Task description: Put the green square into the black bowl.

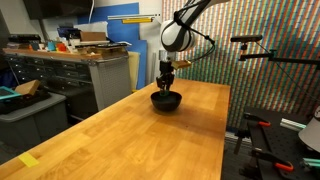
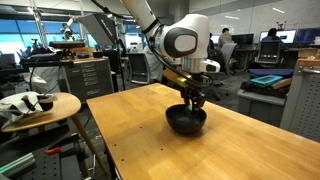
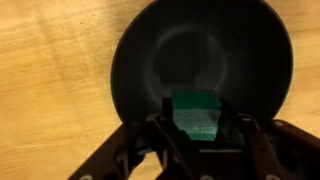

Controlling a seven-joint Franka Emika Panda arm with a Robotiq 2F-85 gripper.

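Observation:
The green square [image 3: 195, 112] is already over the black bowl's opening, and the inside of the bowl is below. My gripper should move down past the bowl's rim next and release the square.
The black bowl [image 1: 166, 100] stands on the wooden table, also seen in an exterior view [image 2: 186, 121] and filling the wrist view [image 3: 200, 60]. My gripper [image 1: 166, 86] hangs straight down over the bowl, its fingertips at the rim level [image 2: 193, 104]. In the wrist view the green square [image 3: 195, 112] sits between my fingers [image 3: 197, 125], held above the bowl's inside. The gripper is shut on it.
The wooden table [image 1: 130, 135] has a flat yellow tape patch [image 1: 28, 160] near its front corner. Cabinets and a cluttered bench [image 1: 70, 60] stand behind. A round side table [image 2: 40, 105] with objects stands beside the wooden table.

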